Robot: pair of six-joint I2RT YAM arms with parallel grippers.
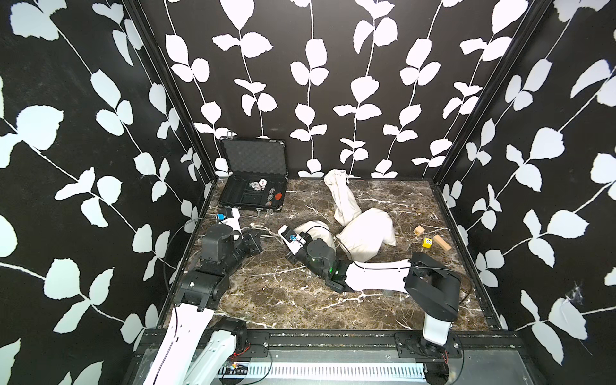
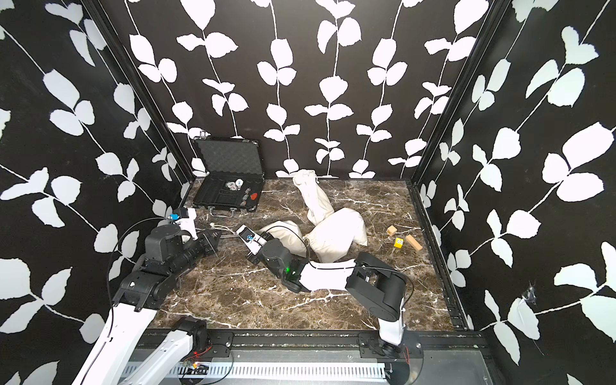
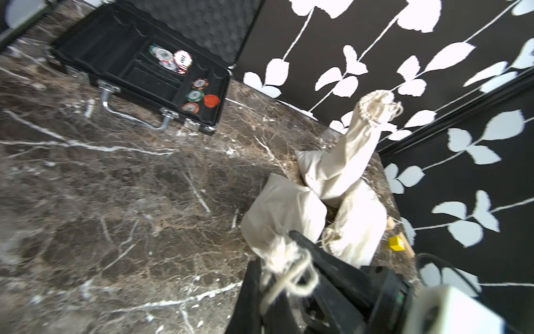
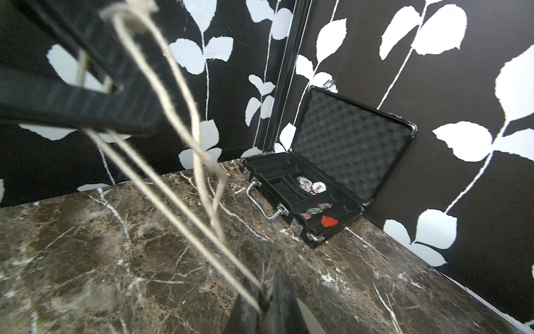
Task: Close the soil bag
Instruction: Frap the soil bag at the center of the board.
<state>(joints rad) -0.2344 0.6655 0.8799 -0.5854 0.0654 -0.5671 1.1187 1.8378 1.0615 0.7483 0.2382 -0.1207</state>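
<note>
The taut string draws the gathered neck shut, so I should pull my left gripper away from that neck, toward the table's nearer side edge, and then let go of the string.
The soil bag (image 1: 316, 231) is a cream cloth sack lying mid-table, its gathered neck pointing left. Its drawstring (image 1: 268, 235) runs taut from that neck to my left gripper (image 1: 261, 238), which is shut on the string. My right gripper (image 1: 286, 237) is shut on the neck where the strings come out. In the right wrist view the drawstring (image 4: 179, 208) stretches from my right gripper (image 4: 267, 292) up to the left gripper (image 4: 95, 84). In the left wrist view the bunched neck (image 3: 277, 254) sits just beyond my left gripper (image 3: 270, 289), against a right finger (image 3: 318, 260).
Two more cream bags lie right of the soil bag, one plump (image 1: 366, 236) and one long (image 1: 343, 200). An open black case (image 1: 253, 196) with poker chips stands at the back left. Two wooden blocks (image 1: 441, 242) and a yellow die (image 1: 427, 242) lie at the right.
</note>
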